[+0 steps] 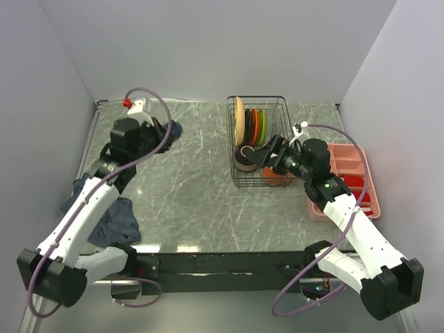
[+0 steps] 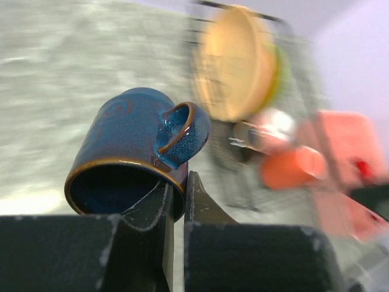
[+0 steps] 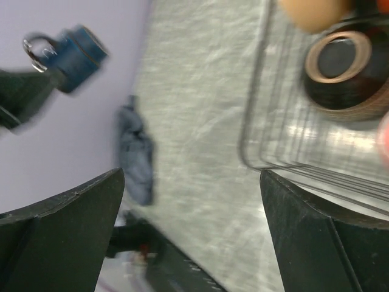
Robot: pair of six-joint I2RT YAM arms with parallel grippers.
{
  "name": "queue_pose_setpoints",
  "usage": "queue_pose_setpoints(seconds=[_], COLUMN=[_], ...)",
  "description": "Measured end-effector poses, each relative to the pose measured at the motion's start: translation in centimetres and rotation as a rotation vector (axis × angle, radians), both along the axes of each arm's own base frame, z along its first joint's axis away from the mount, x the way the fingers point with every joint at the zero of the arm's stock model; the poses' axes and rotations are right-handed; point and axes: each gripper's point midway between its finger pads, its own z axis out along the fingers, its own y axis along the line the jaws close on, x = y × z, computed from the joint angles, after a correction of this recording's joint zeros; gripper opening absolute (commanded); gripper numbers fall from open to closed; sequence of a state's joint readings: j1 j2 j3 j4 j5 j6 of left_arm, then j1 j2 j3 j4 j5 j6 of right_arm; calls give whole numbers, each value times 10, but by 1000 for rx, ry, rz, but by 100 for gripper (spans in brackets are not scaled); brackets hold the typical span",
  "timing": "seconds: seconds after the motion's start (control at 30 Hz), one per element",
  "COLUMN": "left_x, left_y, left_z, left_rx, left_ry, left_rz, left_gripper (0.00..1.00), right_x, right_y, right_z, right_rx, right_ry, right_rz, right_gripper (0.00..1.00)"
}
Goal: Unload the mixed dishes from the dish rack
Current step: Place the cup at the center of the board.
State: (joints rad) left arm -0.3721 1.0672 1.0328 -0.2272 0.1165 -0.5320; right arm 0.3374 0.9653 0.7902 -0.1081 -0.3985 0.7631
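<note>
The robot's left gripper will next swing away from the rack (image 1: 257, 182) toward the side, tilt down and lower the cup there, because the table beyond the cloth is bare.
The black wire dish rack (image 1: 257, 182) holds upright tan (image 1: 239, 116), orange-red (image 1: 254, 125) and green (image 1: 262, 127) plates, a brown bowl (image 1: 243, 159) and an orange mug (image 1: 276, 178). My left gripper (image 1: 164, 132) is at the far left of the table, shut on the rim of a small dark-blue cup (image 2: 130, 143), one finger inside it (image 2: 152, 204) and one outside. My right gripper (image 1: 268, 157) hovers over the rack's near half, open and holding nothing. In the right wrist view its jaws (image 3: 191, 182) stand wide beside the rack's wires (image 3: 267, 137) and the bowl (image 3: 346, 67).
A pink divided tray (image 1: 352, 161) with red items sits right of the rack. A blue-grey cloth (image 1: 114, 218) lies at the table's left front edge. Walls close in the table at the back and both sides.
</note>
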Motion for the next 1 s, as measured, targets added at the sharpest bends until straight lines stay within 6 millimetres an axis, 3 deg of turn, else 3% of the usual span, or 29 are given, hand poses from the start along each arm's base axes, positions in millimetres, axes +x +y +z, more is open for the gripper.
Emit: queue_pose_setpoints(seconds=[0.13,0.3,0.57,0.73,1.0], left_x=[32,58,99,128,169], left_y=[53,106,188,226,263], left_z=[-22,-62,-98,-117,-161], left_rx=[131,239,263,253,280], left_ry=[109,287,464,534,651], left_rz=[153,256,400,463,501], left_gripper=[1,1,1,1,1], right_x=[-1,-5,-15,-19,-15], right_y=[-16,-33,-48,-55,-64], right_z=[-6,-19,-41,-49,-57], right_rx=[-136,-270,-396,-450,-524], right_ry=[-21,-19,18,35,54], right_rz=[-30,-45,-32,-29,-34], right_gripper=[100,100,100,100,100])
